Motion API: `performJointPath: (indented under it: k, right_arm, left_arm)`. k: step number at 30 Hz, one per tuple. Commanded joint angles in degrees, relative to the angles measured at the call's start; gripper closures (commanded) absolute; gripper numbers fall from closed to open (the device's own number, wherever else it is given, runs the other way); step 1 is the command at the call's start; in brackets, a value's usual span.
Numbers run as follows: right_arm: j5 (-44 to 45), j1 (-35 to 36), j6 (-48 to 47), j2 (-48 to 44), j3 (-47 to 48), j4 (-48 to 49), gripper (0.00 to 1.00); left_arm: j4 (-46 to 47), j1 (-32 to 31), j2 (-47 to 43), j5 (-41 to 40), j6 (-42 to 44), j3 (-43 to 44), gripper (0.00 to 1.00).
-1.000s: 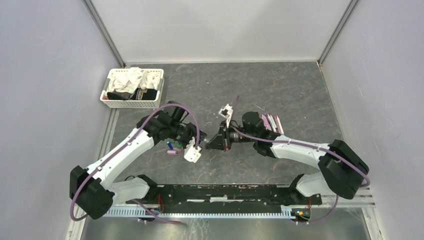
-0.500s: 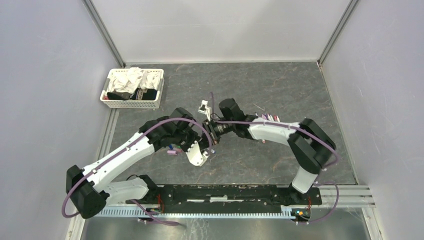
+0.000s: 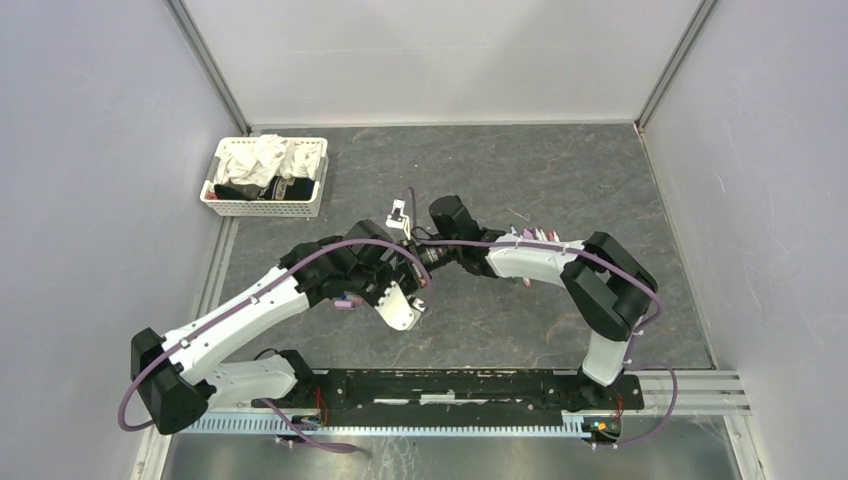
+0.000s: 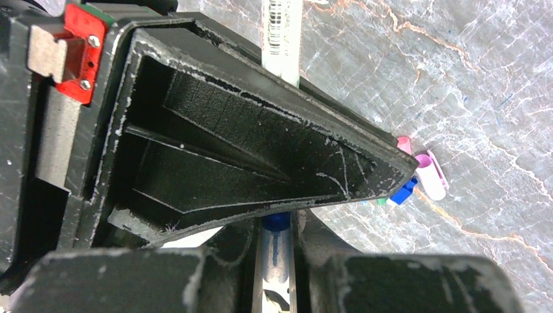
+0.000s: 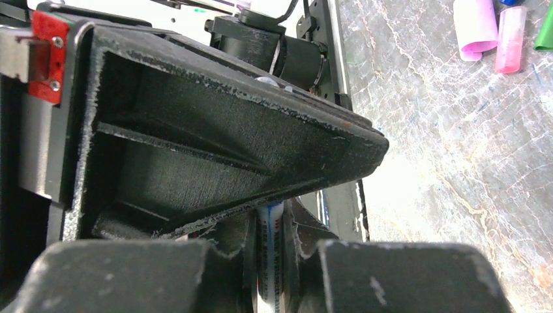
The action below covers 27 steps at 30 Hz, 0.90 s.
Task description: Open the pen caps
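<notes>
I next need to pull my right gripper away to the right in the top view, then lower and release the pen beside the pen row, as other pens already lie there.
My two grippers meet at the table's middle on one pen. My left gripper (image 3: 414, 292) (image 4: 276, 225) is shut on the pen's clear cap (image 4: 276, 223). The pen's white barrel (image 4: 282, 39) runs on beyond my finger. My right gripper (image 3: 420, 262) (image 5: 270, 225) is shut on the same printed white barrel (image 5: 270, 238). Loose caps (image 3: 346, 300) lie left of the grippers. The left wrist view shows a blue one (image 4: 404, 192) and a pink-white one (image 4: 432, 176). The right wrist view shows pink ones (image 5: 476, 26) and a green one (image 5: 544, 36). More pens (image 3: 535, 236) lie in a row by the right forearm.
A white basket (image 3: 318, 190) of cloths stands at the back left. The grey walls close in the table at the back and on both sides. The arm bases and rail run along the near edge.
My right gripper has swung left with the pen to meet my left gripper. The left gripper has moved right and now grips the pen's capped end.
</notes>
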Motion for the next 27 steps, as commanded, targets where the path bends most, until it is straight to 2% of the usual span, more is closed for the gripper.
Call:
performJointPath:
  k: [1,3,4,5,6,7,8,9,10,11,12,14,18,21,27]
  right_arm:
    - [7.0,0.1,1.1,1.9,9.3,2.1,1.0]
    - [8.4,0.0,-3.4,7.1,17.7,-3.7,1.0]
    - [10.2,-0.4,-9.6,9.4,22.6,-15.8,1.0]
    - [12.0,-1.1,-18.7,9.2,22.7,-27.2,1.0]
    - [13.7,-1.1,-26.8,2.6,8.9,-34.8,1.0]
    - [16.7,-1.3,-25.6,-13.3,-14.1,-26.2,1.0]
    - [19.1,-4.4,-11.0,-30.9,-42.0,-3.5,1.0]
    - [17.1,-10.2,0.8,-38.5,-54.8,14.1,1.0]
    - [13.5,-11.5,-3.3,-37.1,-49.4,8.6,1.0]
    - [14.5,-9.5,-16.4,-32.3,-37.0,-10.6,1.0]
    - [15.0,-7.5,-22.6,-27.7,-28.5,-21.0,1.0]
    - [13.8,-7.5,-20.7,-29.4,-29.2,-18.1,1.0]
    - [9.5,-8.6,-19.2,-29.3,-30.0,-11.8,1.0]
    - [7.5,-8.2,-19.1,-29.0,-28.2,-8.9,1.0]
    - [12.2,-9.4,-27.8,-26.4,-21.3,-20.1,1.0]
  left_arm:
    - [6.2,-2.0,0.5,5.9,-3.4,1.9,0.98]
    - [6.4,-2.0,3.2,7.0,-2.0,3.4,0.98]
    - [5.6,-2.0,5.1,5.8,-1.2,4.9,0.98]
    - [3.7,-0.3,6.9,2.8,-0.2,7.2,0.98]
    - [1.0,7.1,7.7,1.8,2.6,10.1,0.98]
    - [-1.5,22.6,7.6,5.4,7.8,13.3,0.98]
    - [-5.1,39.4,7.4,11.2,17.6,14.2,0.98]
    - [-11.5,48.0,7.5,12.6,31.8,13.0,0.98]
    - [-10.4,42.9,6.2,12.7,25.5,10.9,0.98]
    - [-2.2,32.6,3.2,10.0,15.6,7.9,0.98]
    - [2.1,24.1,3.3,6.3,11.8,6.5,0.98]
    - [-1.9,18.4,6.6,4.8,6.5,11.0,0.98]
    - [-2.2,15.5,4.1,4.6,5.9,10.5,0.98]
    - [-3.4,12.9,4.0,6.0,1.7,11.9,0.98]
    - [-1.8,12.7,7.3,7.8,-10.1,12.1,0.98]
